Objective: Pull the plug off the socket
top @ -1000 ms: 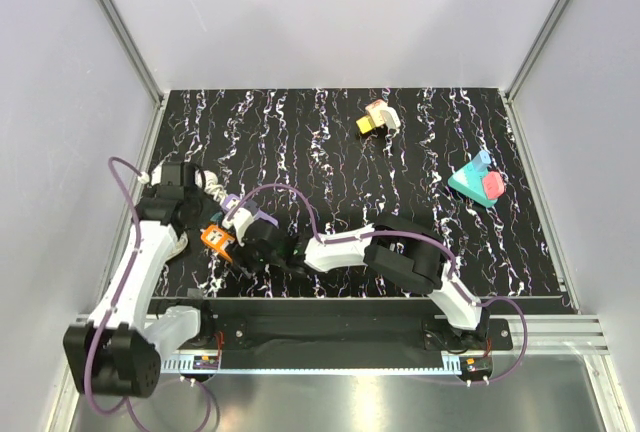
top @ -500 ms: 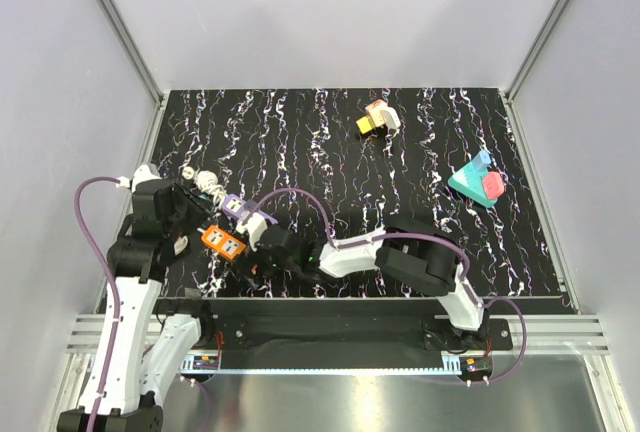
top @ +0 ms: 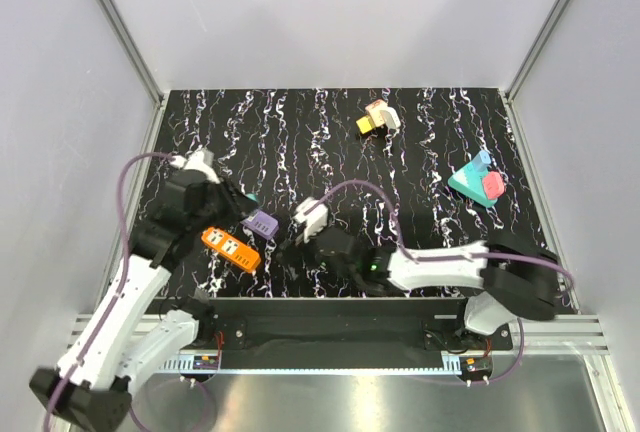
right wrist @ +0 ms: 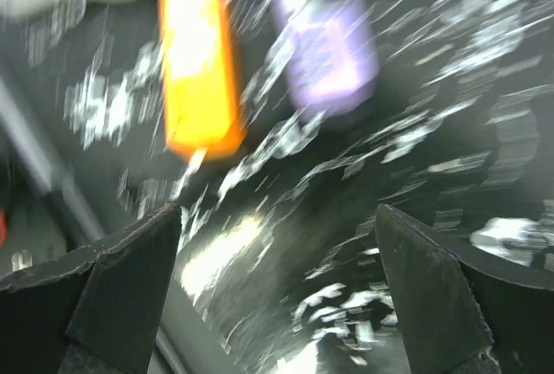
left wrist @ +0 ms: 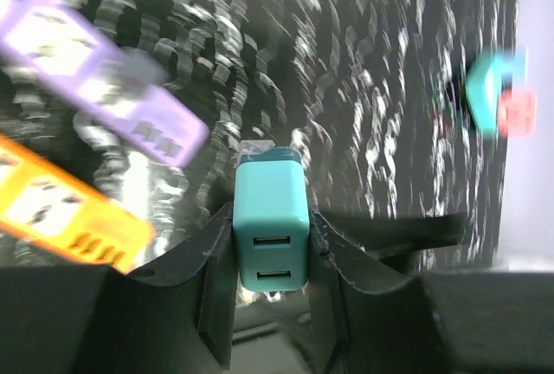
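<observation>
I will next carry the teal plug in my left gripper to the right in the top view, past the purple socket strip, and down to the empty table (top: 291, 208) (left wrist: 259, 116).
A teal plug (left wrist: 270, 196) with two USB ports is pinched between the fingers of my left gripper (left wrist: 270, 244), clear of the table. In the top view the left gripper (top: 240, 204) hovers just left of the purple socket strip (top: 262, 223), which lies flat on the black marbled table. An orange socket strip (top: 230, 249) lies beside it, nearer the front edge. Both strips show in the left wrist view, purple (left wrist: 99, 80) and orange (left wrist: 61, 209), with a small grey plug in the purple one. My right gripper (right wrist: 277, 279) stands wide open and empty, right of the strips (top: 292, 235).
A yellow, pink and white object (top: 377, 118) sits at the back of the table. A teal and pink object (top: 478, 180) lies at the right. Grey walls close in the table on three sides. The metal rail (top: 330, 312) runs along the front edge.
My left arm swung right and lifted with the teal plug in its grip. The right gripper opened wide, let go of the orange strip and drew back to the right.
</observation>
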